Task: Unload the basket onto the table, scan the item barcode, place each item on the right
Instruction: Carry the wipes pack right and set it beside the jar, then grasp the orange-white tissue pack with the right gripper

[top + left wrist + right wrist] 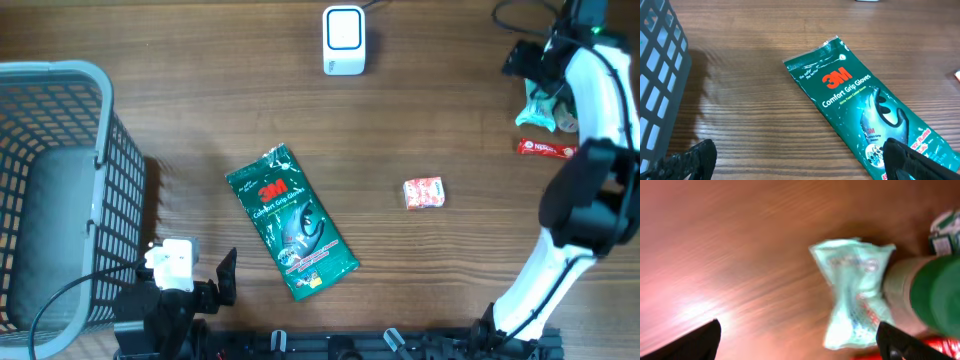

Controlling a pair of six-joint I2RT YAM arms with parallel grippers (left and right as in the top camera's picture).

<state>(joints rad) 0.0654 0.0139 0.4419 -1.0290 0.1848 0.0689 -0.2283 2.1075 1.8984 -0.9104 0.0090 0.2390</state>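
Note:
I should move my right gripper away from the mint packet [540,106] first, then bring it back and lower it, to reach the small pink packet's edge away from the glove.
A white barcode scanner [343,40] stands at the far edge of the table. A green 3M glove packet [292,222] [865,100] lies flat mid-table. My left gripper [188,288] [800,167] is open at the near left, its right finger over the packet's lower end. A pale mint packet [540,106] [855,290] lies crumpled at the far right. My right gripper [530,68] [800,345] hangs open just above it, nothing between its fingers; that view is blurred.
A grey mesh basket [60,180] [660,85] fills the left side. A small pink packet [423,193] lies right of centre. A red bar [546,149] and a green-capped tube [935,297] lie beside the mint packet.

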